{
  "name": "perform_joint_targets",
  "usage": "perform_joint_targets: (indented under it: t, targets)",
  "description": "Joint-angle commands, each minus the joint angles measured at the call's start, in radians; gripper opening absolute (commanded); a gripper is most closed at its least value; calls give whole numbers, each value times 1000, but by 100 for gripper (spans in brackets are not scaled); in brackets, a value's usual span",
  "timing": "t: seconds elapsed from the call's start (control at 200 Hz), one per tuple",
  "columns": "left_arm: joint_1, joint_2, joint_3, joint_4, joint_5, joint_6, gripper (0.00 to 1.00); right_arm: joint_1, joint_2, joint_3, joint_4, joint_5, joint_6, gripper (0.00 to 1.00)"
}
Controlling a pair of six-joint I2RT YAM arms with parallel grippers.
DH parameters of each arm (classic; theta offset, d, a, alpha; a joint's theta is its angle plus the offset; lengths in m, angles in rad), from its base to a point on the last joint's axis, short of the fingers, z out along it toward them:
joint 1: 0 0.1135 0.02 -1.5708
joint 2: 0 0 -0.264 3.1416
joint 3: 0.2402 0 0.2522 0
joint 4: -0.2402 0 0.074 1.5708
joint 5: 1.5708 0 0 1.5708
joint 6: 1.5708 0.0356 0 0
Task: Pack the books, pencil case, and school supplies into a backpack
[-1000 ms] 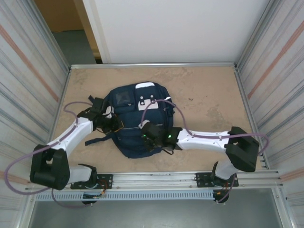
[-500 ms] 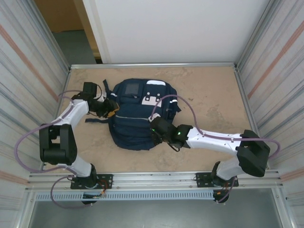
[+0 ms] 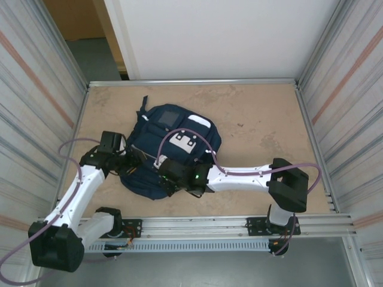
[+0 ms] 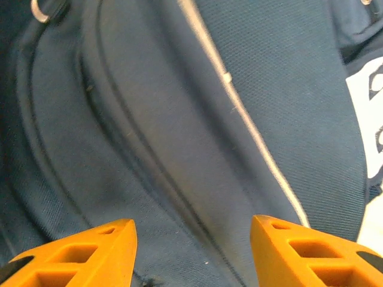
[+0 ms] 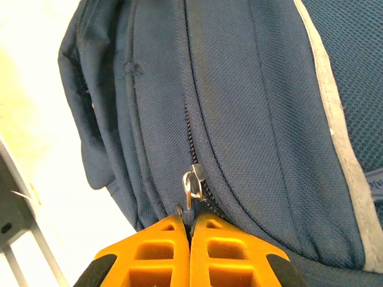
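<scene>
My right gripper is going to move the pull along the near side of the bag, then outward to the white stripe's near end. It will let go of it then, because the seam bends that way.
The navy-blue backpack lies flat on the table, tilted, with its white stripes and buckle patch facing up. My right gripper is shut on the metal zipper pull at the bag's near side seam. My left gripper is open, its orange fingertips standing well apart just over the bag's blue fabric with nothing between them. In the top view the left gripper is at the backpack's left edge. The books, pencil case and school supplies are out of view.
Ribbed metal walls close the table in on the left and right, and a white panel stands at the back. Bare tan tabletop spreads to the right of the bag. A rail runs along the near edge.
The left gripper has opened and let go, and its arm has swung nearer. The right arm has moved left, still pinching the zipper pull. The backpack has turned and slid left.
</scene>
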Motion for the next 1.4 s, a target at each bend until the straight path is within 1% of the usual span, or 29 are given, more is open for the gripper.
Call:
perform_joint_targets:
  t: [0.0, 0.125, 0.195, 0.22, 0.256, 0.271, 0.286, 0.316, 0.331, 0.481, 0.546, 0.792, 0.912, 1.002, 1.062, 1.087, 1.137, 1.178, 1.213, 1.303, 1.358, 1.398]
  targets:
    - [-9, -8, -17, 3, -49, -77, 53, 33, 15, -3, 68, -56, 11, 0]
    - [-39, 42, -10, 70, -31, -120, 52, 57, 55, 16, 82, -57, 23, 0]
    - [-74, 71, -6, 102, -46, -136, 47, 64, 76, 37, 81, -71, 31, 0]
    - [-81, 80, -11, 113, -54, -137, 41, 67, 81, 41, 81, -73, 31, 0]
    - [-84, 91, -17, 132, -60, -134, 28, 69, 84, 48, 73, -68, 25, 0]
    - [-83, 99, -20, 141, -62, -131, 19, 70, 84, 49, 67, -65, 20, 0]
    - [-81, 103, -21, 146, -62, -126, 13, 70, 85, 50, 58, -61, 16, 0]
    - [-75, 114, -14, 146, -62, -103, 3, 69, 80, 51, 33, -47, 2, 0]
    - [-69, 119, -8, 140, -62, -91, 0, 69, 76, 49, 18, -39, -7, 0]
    - [-32, 136, 49, 83, -82, 68, 0, 43, 5, -37, -116, 57, -156, 0]
    - [-25, 139, 56, 78, -88, 126, 0, 13, -42, -93, -137, 63, -196, 0]
    - [15, 178, 22, 113, -33, 175, 0, -153, -196, -263, -140, 67, -173, 1]
    - [28, 192, 39, 104, -8, 214, 0, -223, -231, -304, -104, 58, -183, 2]
    - [29, 202, 44, 104, 8, 234, 0, -241, -234, -302, -68, 55, -192, 5]
    - [28, 207, 46, 112, 19, 239, 0, -242, -234, -295, -57, 81, -197, 9]
    - [29, 209, 47, 118, 38, 239, 0, -243, -234, -295, -58, 93, -199, 11]
    - [28, 209, 39, 156, 115, 244, 0, -252, -239, -296, -63, 116, -197, 12]
    - [16, 205, 33, 187, 174, 233, 7, -268, -250, -301, -70, 133, -190, 12]
    - [-8, 201, 32, 209, 201, 224, 11, -286, -263, -308, -78, 146, -179, 11]
    - [-102, 198, 60, 216, 182, 218, 24, -371, -321, -335, -100, 127, -144, 8]
    - [-148, 200, 87, 213, 198, 194, 27, -429, -358, -343, -137, 89, -122, 10]
    - [-167, 199, 100, 227, 254, 166, 28, -467, -392, -349, -169, 78, -109, 11]
